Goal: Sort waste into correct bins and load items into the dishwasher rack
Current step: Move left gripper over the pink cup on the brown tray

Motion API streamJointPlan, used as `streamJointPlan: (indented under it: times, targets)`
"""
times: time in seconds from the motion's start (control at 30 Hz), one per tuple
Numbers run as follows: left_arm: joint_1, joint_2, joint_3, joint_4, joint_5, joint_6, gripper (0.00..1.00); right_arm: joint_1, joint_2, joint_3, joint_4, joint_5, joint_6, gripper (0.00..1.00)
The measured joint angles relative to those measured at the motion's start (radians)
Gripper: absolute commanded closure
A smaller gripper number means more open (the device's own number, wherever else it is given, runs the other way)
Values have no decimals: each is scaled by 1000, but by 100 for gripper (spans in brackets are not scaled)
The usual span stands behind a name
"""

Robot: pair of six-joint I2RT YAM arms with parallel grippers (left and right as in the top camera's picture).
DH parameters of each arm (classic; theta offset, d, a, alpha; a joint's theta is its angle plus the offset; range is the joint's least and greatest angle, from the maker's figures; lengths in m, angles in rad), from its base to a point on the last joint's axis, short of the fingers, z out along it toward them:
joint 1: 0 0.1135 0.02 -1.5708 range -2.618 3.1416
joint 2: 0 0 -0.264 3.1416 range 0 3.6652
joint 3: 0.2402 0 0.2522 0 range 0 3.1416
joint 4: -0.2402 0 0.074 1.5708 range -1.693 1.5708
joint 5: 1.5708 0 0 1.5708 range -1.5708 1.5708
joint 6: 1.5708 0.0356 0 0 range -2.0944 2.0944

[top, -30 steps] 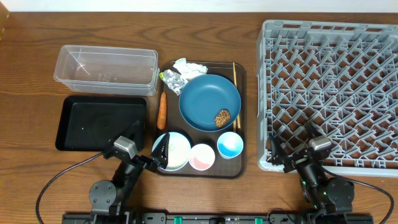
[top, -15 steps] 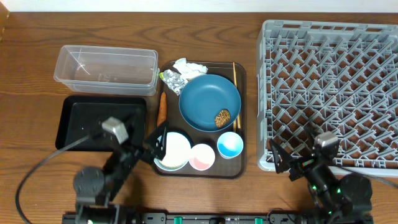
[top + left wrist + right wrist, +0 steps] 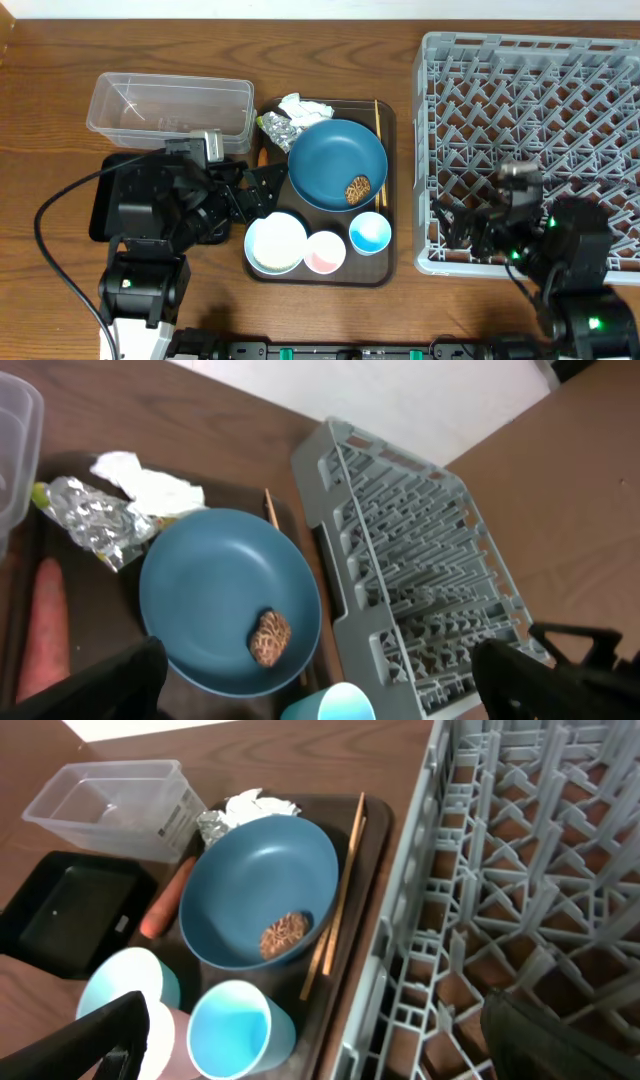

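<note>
The pink cup (image 3: 325,251) stands open beside the bowl, so the robot's left gripper will next move back, tilt its fingers down and lower them onto the cup's rim on the side toward the bowl.
On the brown serving tray lie the blue plate (image 3: 332,158) with the brown food lump (image 3: 358,189), white paper (image 3: 303,107), foil (image 3: 278,130), chopsticks (image 3: 377,120), white bowl (image 3: 276,243), pink cup (image 3: 325,251) and light-blue cup (image 3: 370,233). The carrot (image 3: 45,625) lies along the tray's left edge. My left gripper (image 3: 254,190) hangs open and empty above that edge, beside the plate (image 3: 220,600). My right gripper (image 3: 462,226) is open and empty over the near-left corner of the dishwasher rack (image 3: 535,140). The rice does not show.
The clear tub (image 3: 170,110) stands at the back left. In front of it lies the black tray (image 3: 108,190), partly under my left arm. The serving tray (image 3: 390,262) sits close against the rack's left wall (image 3: 400,950).
Both arms have risen and swung away from the table's front edge. The left gripper went from over the white bowl toward the plate's left side; the right moved over the rack's corner.
</note>
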Motion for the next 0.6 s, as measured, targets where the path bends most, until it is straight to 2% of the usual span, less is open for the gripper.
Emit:
streamJointPlan:
  times: [0.33,0.6]
  targets:
    - [0,1,0,-4,74,-22,2,0,87,14,1,-137,5,1]
    - [0,1,1,-84,94,-69,2,0,88,14,1,-196,7,1]
